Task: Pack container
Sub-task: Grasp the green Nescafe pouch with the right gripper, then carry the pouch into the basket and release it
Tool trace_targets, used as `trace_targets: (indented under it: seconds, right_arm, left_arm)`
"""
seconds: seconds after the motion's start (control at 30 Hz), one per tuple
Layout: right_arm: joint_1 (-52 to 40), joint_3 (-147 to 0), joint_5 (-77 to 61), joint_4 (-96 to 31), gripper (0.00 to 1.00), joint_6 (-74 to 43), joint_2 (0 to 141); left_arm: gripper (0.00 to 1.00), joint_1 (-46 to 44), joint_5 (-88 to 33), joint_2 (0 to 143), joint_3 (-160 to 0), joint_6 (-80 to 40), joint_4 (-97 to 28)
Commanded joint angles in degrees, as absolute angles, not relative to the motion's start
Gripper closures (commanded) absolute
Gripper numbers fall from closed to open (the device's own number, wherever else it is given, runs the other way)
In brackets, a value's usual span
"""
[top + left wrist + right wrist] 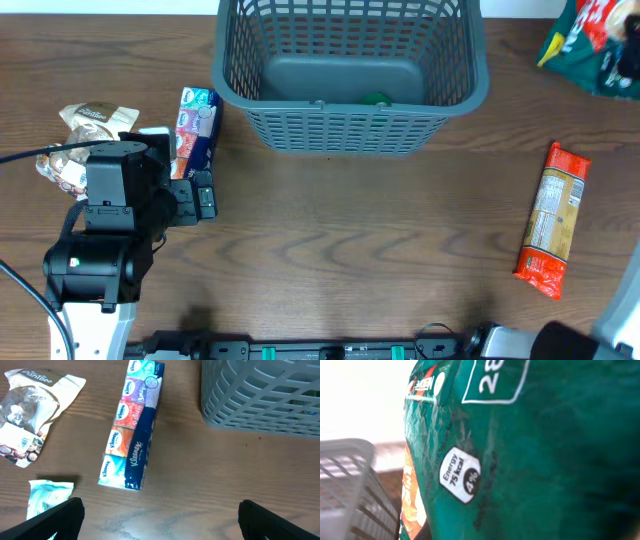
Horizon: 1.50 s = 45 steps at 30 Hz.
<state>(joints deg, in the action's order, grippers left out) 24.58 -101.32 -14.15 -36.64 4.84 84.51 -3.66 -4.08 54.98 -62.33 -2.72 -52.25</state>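
The container's bottom is mostly bare. I will next swing my right gripper left in the overhead view, then down to release the green Nescafe pouch [530, 450] over it.
The dark grey lattice container [350, 130] stands at the back centre, with a small green item [377, 99] on its floor. Its corner shows in the left wrist view [260, 400] and its wall in the right wrist view [345, 490]. My left gripper [160, 525] is open and empty over bare table, just short of a Kleenex tissue multipack [135, 435] that lies left of the container [195, 125]. A green Nescafe pouch [530, 450] fills the right wrist view, held up at the far right [590, 45]. My right gripper's fingers are almost wholly hidden by it.
A white-and-brown cookie bag [90, 120] lies at the far left [30, 410]. A small pale teal packet [47, 495] lies by my left finger. An orange pasta packet [553, 220] lies on the right side of the table.
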Motion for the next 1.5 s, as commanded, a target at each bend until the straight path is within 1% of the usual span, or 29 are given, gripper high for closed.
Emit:
trace_targets:
  seconds: [0.0, 0.13, 0.33, 0.47, 0.57, 0.7, 0.93, 1.27, 1.33, 1.37, 1.4, 1.43, 1.47]
  right_arm:
    - [20.7, -102.8, -23.0, -33.1, 0.99, 8.4, 82.0]
    - [14.1, -102.8, -28.7, -30.0, 0.99, 16.0, 81.7]
    - [0.5, -102.8, -30.5, -26.5, 0.99, 33.5, 84.4]
    - [-7.4, -102.8, -28.1, -24.2, 0.99, 35.0, 88.9]
    - [-10.9, -102.8, -25.1, -24.8, 0.99, 34.8, 93.2]
    - [-13.6, -102.8, -23.8, -27.8, 0.99, 34.9, 100.0]
    - [-15.4, -102.8, -23.6, -31.8, 0.99, 34.8, 109.2]
    - [-16.4, -102.8, -19.8, -32.6, 0.99, 34.8, 111.7]
    - [-16.4, -102.7, -19.4, -32.7, 0.97, 34.8, 111.7]
    - [-16.4, -102.8, -19.3, -32.9, 0.70, 34.8, 111.7]
    - [-16.4, -102.7, -19.3, -33.1, 0.37, 34.8, 111.7]
    - [-16.4, -102.7, -19.3, -33.1, 0.11, 34.6, 111.7]
    - [-16.4, -102.8, -19.3, -33.0, 0.01, 33.7, 111.6]
  left_arm:
    - [0.02, -3.9, -3.4, 55.1, -63.1, -2.2, -52.2]
    - [0.01, -3.9, -3.4, 55.1, -63.1, -2.2, -52.2]
    - [0.02, -3.9, -3.4, 55.1, -63.1, -2.2, -52.2]
    - [0.01, -3.9, -3.4, 55.1, -63.1, -2.2, -52.2]
    - [0.01, -3.9, -3.4, 55.1, -63.1, -2.2, -52.2]
    - [0.01, -3.9, -3.4, 55.1, -63.1, -2.2, -52.3]
    - [0.01, -3.9, -3.4, 55.1, -63.1, -2.2, -52.7]
    - [0.01, -3.9, -3.4, 55.1, -63.1, -2.2, -52.7]
    - [0.01, -3.9, -3.4, 55.1, -63.1, -2.2, -52.7]
    - [0.01, -3.9, -3.4, 55.1, -63.1, -2.2, -52.7]
    - [0.01, -3.9, -3.4, 55.1, -63.1, -2.2, -52.7]
    - [0.01, -3.9, -3.4, 55.1, -63.1, -2.2, -52.7]
    - [0.01, -3.9, -3.4, 55.1, -63.1, -2.2, -52.7]
